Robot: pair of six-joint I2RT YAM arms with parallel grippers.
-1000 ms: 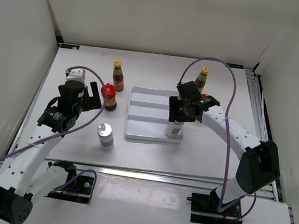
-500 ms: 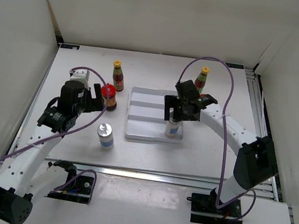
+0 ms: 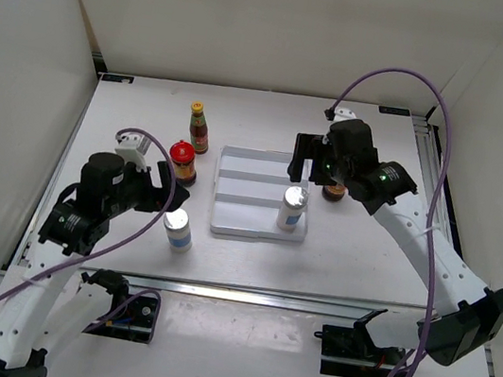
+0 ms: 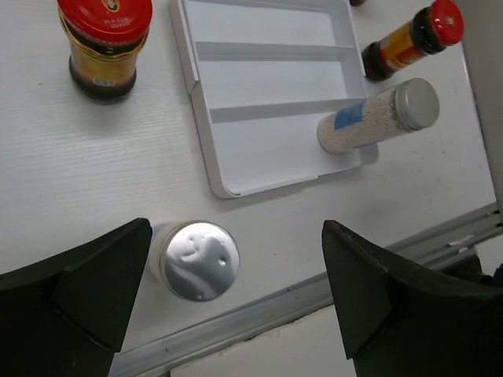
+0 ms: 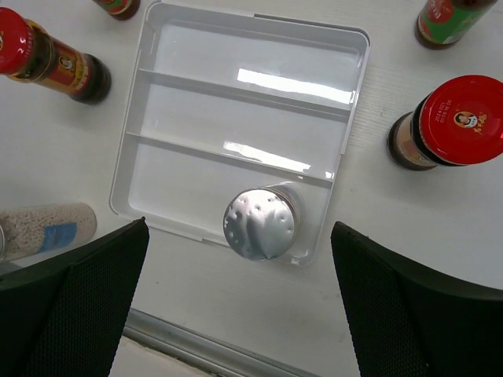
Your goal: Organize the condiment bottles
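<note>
I will turn next and lower my left gripper over the loose shaker's silver cap. I will shift to center the cap, since it is closer to one open finger than the other.
A white ridged tray lies mid-table. One silver-capped shaker stands upright in the right end of its near compartment. My right gripper hangs open well above that shaker, touching nothing. A second shaker stands on the table left of the tray, and my left gripper hovers open over it, closer to the left finger. One red-lidded dark jar and a yellow-capped sauce bottle stand left of the tray. Another red-lidded jar and a slim bottle stand to its right.
A metal rail runs along the table's near edge, just in front of the loose shaker. White walls close in the left, back and right sides. Purple cables loop above both arms.
My right gripper opened, let go of the shaker in the tray and rose up and back to the right. My left arm drew back from the red-lidded jar to above the loose shaker.
</note>
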